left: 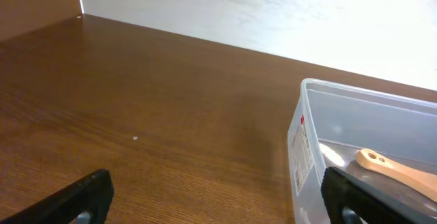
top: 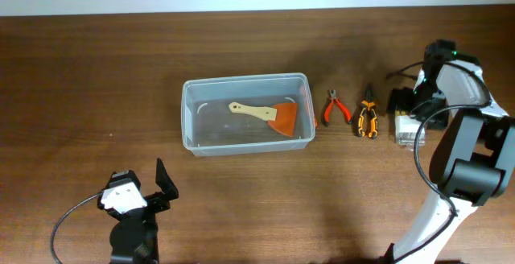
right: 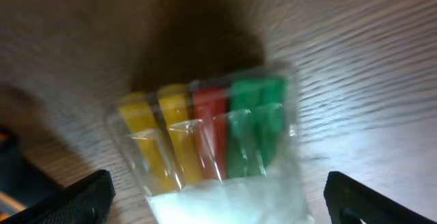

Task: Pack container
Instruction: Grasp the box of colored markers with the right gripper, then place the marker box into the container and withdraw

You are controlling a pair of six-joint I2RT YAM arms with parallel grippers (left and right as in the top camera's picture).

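Observation:
My right gripper needs to move down over the small clear box [top: 409, 129] [right: 217, 157] and close its fingers on the box's sides. The box lies below the gripper, between the open fingers.
The container [top: 245, 142] is a clear rectangular tub at the table's middle. In it lies a scraper [top: 269, 115] with an orange blade and a wooden handle. The left wrist view shows the tub's left wall [left: 308, 149] and the scraper handle [left: 399, 171]. My left gripper [top: 161, 187] [left: 218, 207] is open and empty, raised at the front left, short of the tub. My right gripper [top: 408, 109] [right: 218, 210] is open at the far right, its fingers on either side of a small clear box of yellow, red and green bits [top: 408, 129] [right: 212, 138].
Red-handled pliers [top: 334, 108] and orange-and-black pliers [top: 367, 120] lie on the wood table between the tub and the small box. A pale wall runs along the table's far edge.

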